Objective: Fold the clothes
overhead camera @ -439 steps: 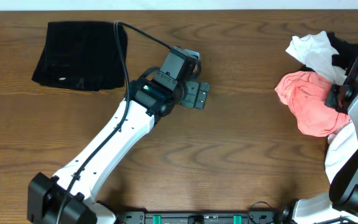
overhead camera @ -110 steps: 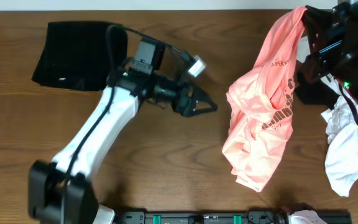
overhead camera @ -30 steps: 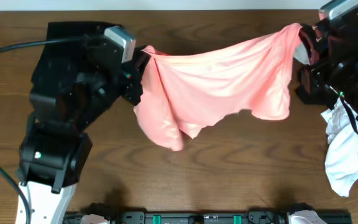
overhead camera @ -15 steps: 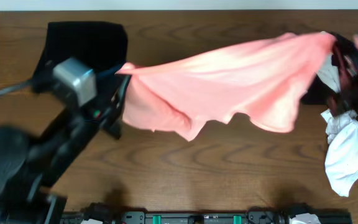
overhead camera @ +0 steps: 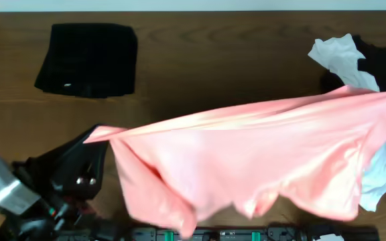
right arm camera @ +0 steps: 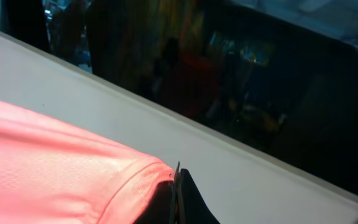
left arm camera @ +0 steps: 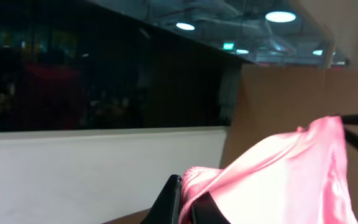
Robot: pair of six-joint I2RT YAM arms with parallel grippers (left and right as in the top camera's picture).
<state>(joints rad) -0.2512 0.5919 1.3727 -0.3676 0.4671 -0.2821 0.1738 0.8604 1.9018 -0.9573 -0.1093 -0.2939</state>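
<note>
My left gripper is going to swing outward next and release the shirt's corner over the bare wood beside the black rectangle, because that spot is clear.
The salmon-pink T-shirt (overhead camera: 260, 161) hangs stretched in the air across the near half of the table, held by two corners. My left gripper (overhead camera: 94, 139) holds its left corner at the lower left. In the left wrist view the gripper (left arm camera: 185, 200) is shut on a bunched pink edge (left arm camera: 278, 174). My right gripper (right arm camera: 177, 194) is shut on the shirt's hem (right arm camera: 73, 180). In the overhead view it lies past the right edge. A neat black rectangle (overhead camera: 86, 59) lies at the far left. White clothes (overhead camera: 340, 55) and black clothes (overhead camera: 377, 57) are heaped at the far right.
More white cloth (overhead camera: 384, 171) shows under the shirt's right end. The brown wooden table (overhead camera: 213, 73) is bare between the black rectangle and the heap. Both wrist cameras point up at a white wall and dark windows.
Both grippers have pulled the pink shirt toward the near edge and raised it. It now hangs wider and nearer the camera. The left arm has risen and moved to the lower left corner.
</note>
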